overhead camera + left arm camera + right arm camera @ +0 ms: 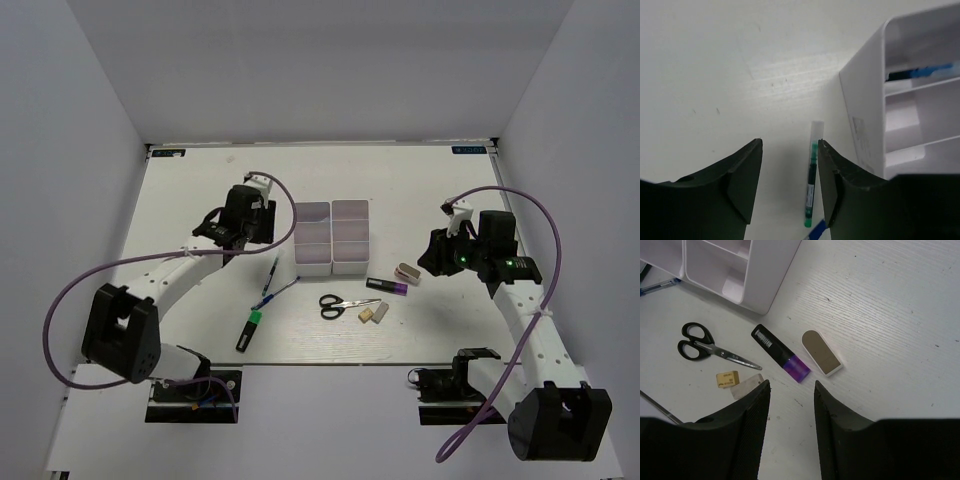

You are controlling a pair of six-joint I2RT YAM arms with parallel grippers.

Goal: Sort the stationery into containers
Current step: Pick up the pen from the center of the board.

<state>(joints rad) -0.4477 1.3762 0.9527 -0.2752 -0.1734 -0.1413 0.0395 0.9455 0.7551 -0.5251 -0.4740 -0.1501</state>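
My left gripper is to go down and back onto the dark pen's body [274,264] [813,164] beside the green tip, because the blue pen nearer the front crowds the dark pen's near end.
The containers [331,242] stand mid-table, a white block of bins in two columns. One bin holds a blue pen [930,71]. My left gripper [237,240] hovers left of the block, open and empty [790,145], above a dark green-tipped pen [811,182]. A blue pen [277,292] and a green-capped marker [249,331] lie nearer the front. My right gripper [438,256] is open and empty [791,385], just short of the purple marker [782,354] and the small white block with a brown top [821,352]. Scissors [710,346], a tan eraser [727,379] and a grey eraser [747,385] lie to its left.
White walls close the table on the left, back and right. The block's corner [760,295] sits close to the purple marker. Purple cables loop from both arms above the table sides.
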